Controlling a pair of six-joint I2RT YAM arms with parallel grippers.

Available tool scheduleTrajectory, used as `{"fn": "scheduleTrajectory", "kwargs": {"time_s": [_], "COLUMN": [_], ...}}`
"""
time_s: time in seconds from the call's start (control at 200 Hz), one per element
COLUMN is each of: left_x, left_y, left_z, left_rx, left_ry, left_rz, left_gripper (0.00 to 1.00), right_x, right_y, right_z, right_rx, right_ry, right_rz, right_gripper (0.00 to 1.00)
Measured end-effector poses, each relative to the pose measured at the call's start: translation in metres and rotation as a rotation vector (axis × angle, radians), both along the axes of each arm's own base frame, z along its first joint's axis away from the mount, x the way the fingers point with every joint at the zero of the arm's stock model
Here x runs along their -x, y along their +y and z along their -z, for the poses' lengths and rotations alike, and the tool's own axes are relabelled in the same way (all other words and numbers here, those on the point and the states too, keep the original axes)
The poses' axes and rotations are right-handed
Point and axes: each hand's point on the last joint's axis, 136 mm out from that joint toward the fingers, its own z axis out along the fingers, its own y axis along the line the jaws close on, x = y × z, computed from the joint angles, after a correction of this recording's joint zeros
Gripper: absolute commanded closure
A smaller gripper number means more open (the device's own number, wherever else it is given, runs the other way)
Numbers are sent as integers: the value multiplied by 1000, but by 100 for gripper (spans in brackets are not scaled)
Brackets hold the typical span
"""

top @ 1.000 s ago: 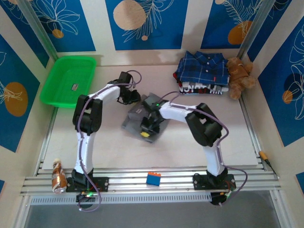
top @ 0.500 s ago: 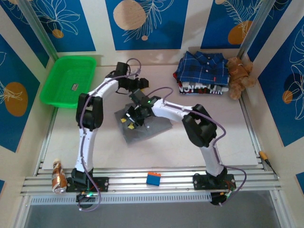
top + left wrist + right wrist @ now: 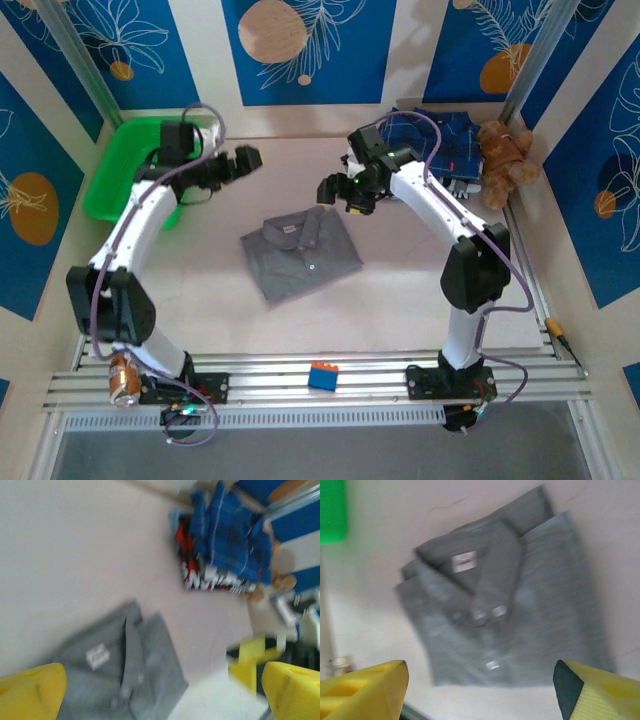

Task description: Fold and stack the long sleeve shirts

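Note:
The grey shirt is already folded, so my right gripper should next lower to its shoulder nearest the clothes pile, beside its collar, then close.
The grey shirt (image 3: 301,251) lies folded flat in the middle of the table, collar and buttons up; it also fills the right wrist view (image 3: 505,615) and shows low in the left wrist view (image 3: 115,675). The navy plaid shirt (image 3: 425,135) tops a pile of folded clothes at the back right, seen blurred in the left wrist view (image 3: 230,545). My left gripper (image 3: 240,163) hovers open above the table, left of and behind the grey shirt. My right gripper (image 3: 335,190) hovers open just behind the shirt's far right corner. Neither holds anything.
A green tray (image 3: 130,170) sits at the back left. A brown teddy bear (image 3: 503,160) leans beside the clothes pile. A blue brick (image 3: 322,376) and a bottle (image 3: 122,368) rest on the front rail.
Both grippers have let go of the grey shirt and risen away, the left arm swinging back left, the right arm back right. The shirt now lies folded and uncovered.

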Motion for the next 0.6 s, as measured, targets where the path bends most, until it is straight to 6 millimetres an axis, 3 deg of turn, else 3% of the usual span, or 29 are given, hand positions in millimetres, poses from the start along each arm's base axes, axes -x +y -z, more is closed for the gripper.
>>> {"fn": "scheduleTrajectory", "kwargs": {"time_s": [0.17,0.265,0.375,0.6], "left_x": [64,89,98,89], "left_y": [3,4,3,3], "left_z": [110,146,157,160], "left_rx": [-41,-53,-55,-65], "left_ry": [292,383,393,337], "left_rz": [-33,-53,-64,-76], "left_gripper": [0,0,0,0], "right_x": [-17,-19,-24,-32], "right_y": [-14,-11,-2,15], "right_z": [68,96,112,127], "right_rx": [91,105,95,105], "right_ry": [47,78,85,77], "right_rz": [-127,-182,-223,-265], "right_gripper": [24,26,28,31]}}
